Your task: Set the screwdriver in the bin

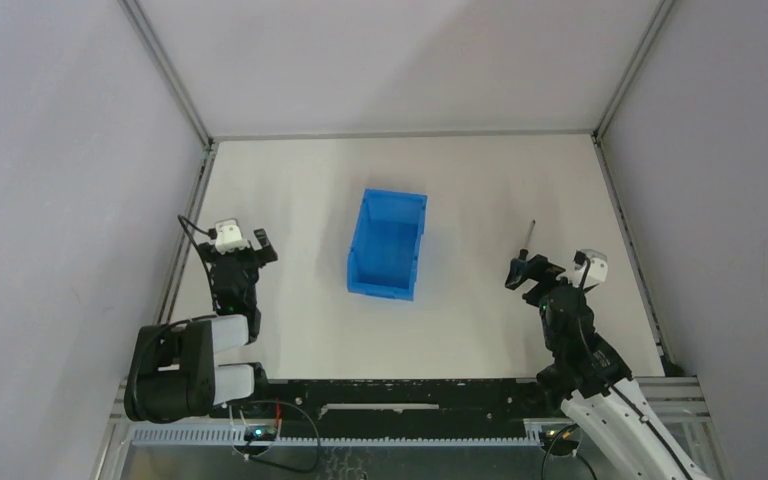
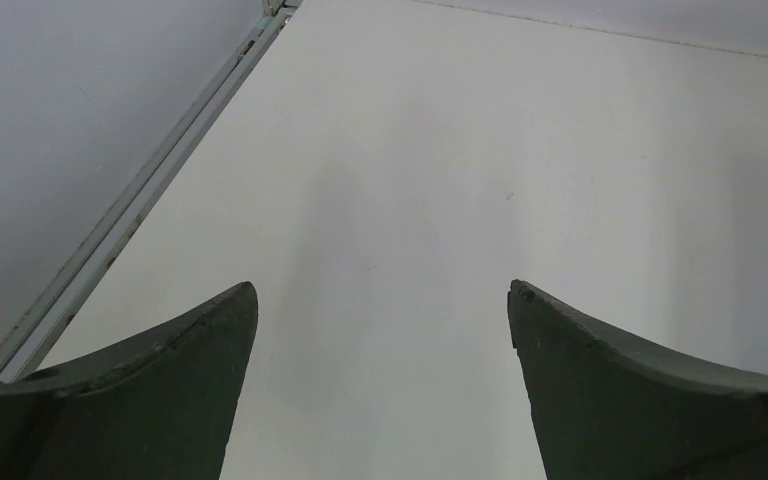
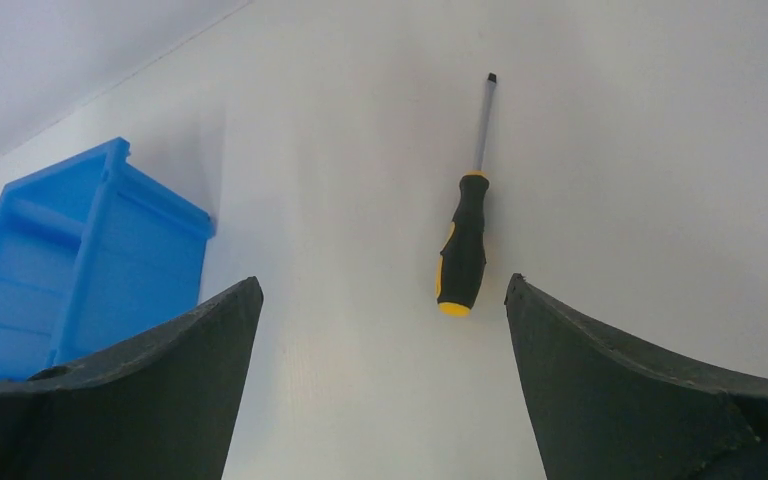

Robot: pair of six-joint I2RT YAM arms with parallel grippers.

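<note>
Next, my right gripper moves outward, tilts down and lowers astride the handle's shaft end [image 1: 523, 254] [image 3: 471, 192], which is outward and below it, since the screwdriver lies flat.
The screwdriver [image 3: 463, 245] lies flat on the white table, black handle with its yellow end toward me and the thin shaft pointing away. My right gripper [image 3: 381, 284] is open just short of the handle, holding nothing. In the top view the screwdriver's shaft [image 1: 530, 233] shows beyond the right gripper [image 1: 532, 274], whose fingers cover part of the handle. The blue bin [image 1: 388, 290] stands open-topped and empty at the table's middle, left of the screwdriver, and appears as the bin [image 3: 80, 270] in the right wrist view. My left gripper [image 1: 235, 250] is open over bare table at the left, shown as the gripper [image 2: 382, 287] in its own view.
Grey walls close the table in on three sides. A metal frame rail [image 2: 130, 200] runs along the left edge close to the left gripper. A black rail with cables [image 1: 380, 395] spans the near edge between the arm bases.
</note>
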